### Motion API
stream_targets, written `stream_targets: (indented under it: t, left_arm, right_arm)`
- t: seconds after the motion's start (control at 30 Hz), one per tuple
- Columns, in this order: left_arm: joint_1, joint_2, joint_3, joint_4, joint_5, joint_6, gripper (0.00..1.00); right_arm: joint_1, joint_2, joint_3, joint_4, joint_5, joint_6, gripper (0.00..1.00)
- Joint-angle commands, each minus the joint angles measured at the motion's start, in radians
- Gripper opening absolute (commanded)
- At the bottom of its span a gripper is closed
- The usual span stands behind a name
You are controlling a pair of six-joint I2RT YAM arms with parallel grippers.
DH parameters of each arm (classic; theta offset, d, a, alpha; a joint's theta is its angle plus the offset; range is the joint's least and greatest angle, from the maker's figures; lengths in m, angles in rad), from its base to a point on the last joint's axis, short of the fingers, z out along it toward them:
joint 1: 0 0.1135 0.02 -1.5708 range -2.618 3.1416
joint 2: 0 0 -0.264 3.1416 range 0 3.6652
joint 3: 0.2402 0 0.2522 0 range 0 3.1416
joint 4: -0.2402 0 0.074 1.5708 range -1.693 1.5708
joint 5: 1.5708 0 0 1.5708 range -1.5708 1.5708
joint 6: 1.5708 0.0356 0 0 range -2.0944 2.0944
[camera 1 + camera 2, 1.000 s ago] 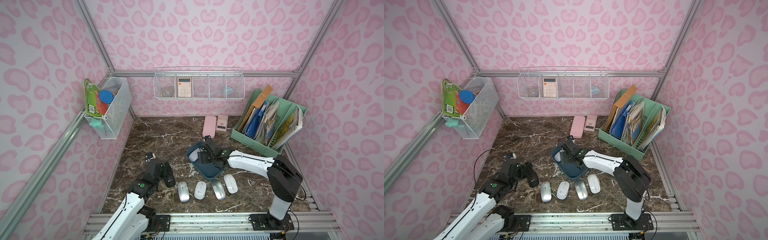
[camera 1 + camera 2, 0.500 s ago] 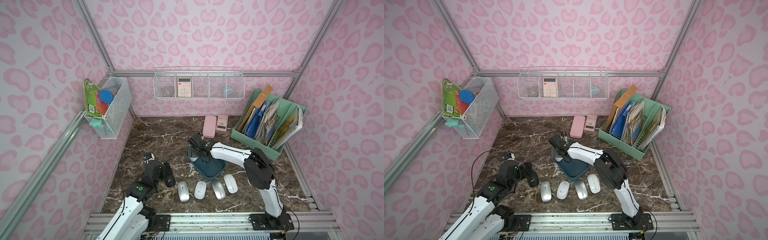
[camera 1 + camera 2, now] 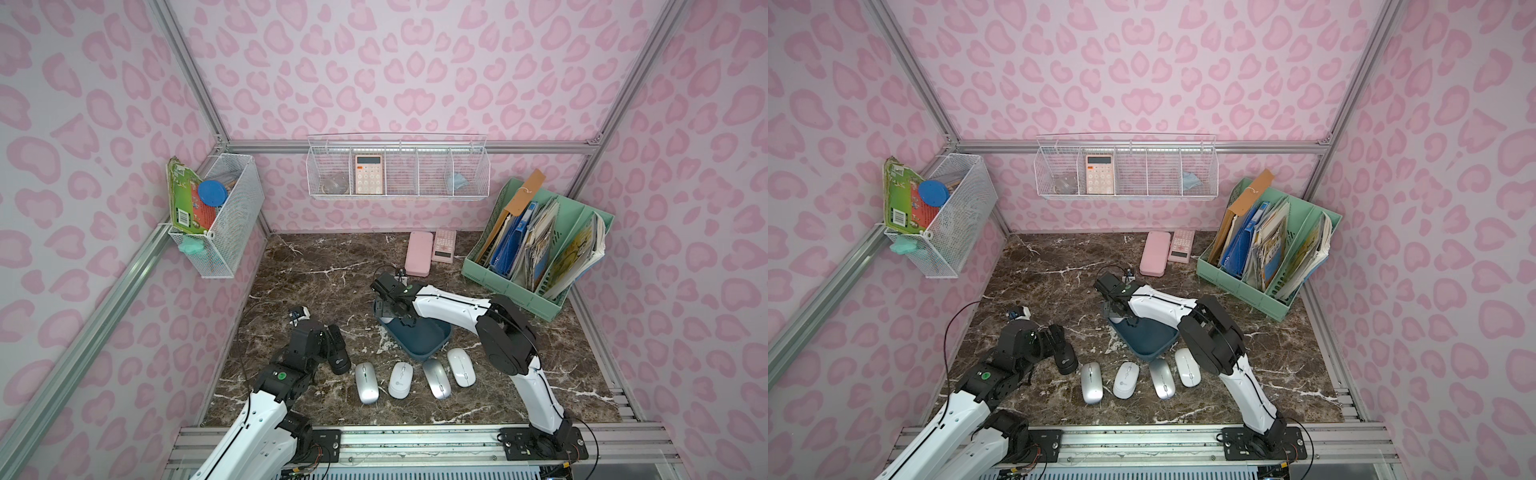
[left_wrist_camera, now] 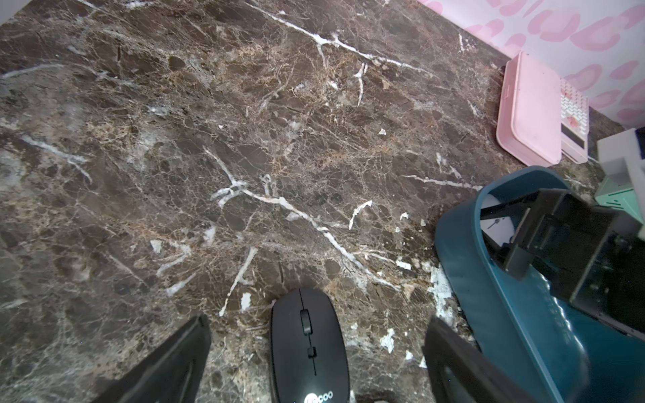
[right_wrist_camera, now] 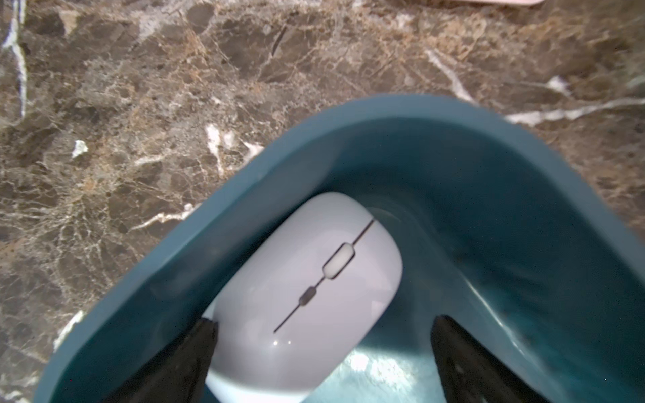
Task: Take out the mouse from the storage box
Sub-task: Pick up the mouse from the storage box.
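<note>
My right gripper should shift toward the box's middle and close on the white mouse's rear, since it lies between my fingers, tight beside the box's side.
The dark teal storage box lies on the marble mid-table. A white mouse rests at its far end, against one wall. My right gripper is down in the box and open; its jaws stand on either side of the mouse's rear, one fingertip between mouse and wall. My left gripper is open low over the table, with a black mouse lying loose between its jaws.
Several silver and white mice lie in a row in front of the box. A pink case and a pink calculator lie at the back. A mint file rack stands back right. Wire baskets hang on the walls.
The right arm has folded its elbow in towards the middle and carried its gripper to the box's far end, over the white mouse. The left arm has barely moved.
</note>
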Motion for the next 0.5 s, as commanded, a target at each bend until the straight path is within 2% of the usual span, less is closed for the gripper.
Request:
stream_targets:
  t: [0.0,0.47]
  left_arm:
    - [0.001,0.004,0.003,0.025,0.003,0.016,0.99]
    - [0.0,0.01,0.001,0.03,0.003,0.016,0.99]
  right_arm:
    - [-0.006,0.008,0.01,-0.019,0.005,-0.005,0.99]
    - [-0.01,-0.112,-0.177,0.024,0.042,0.025,0.89]
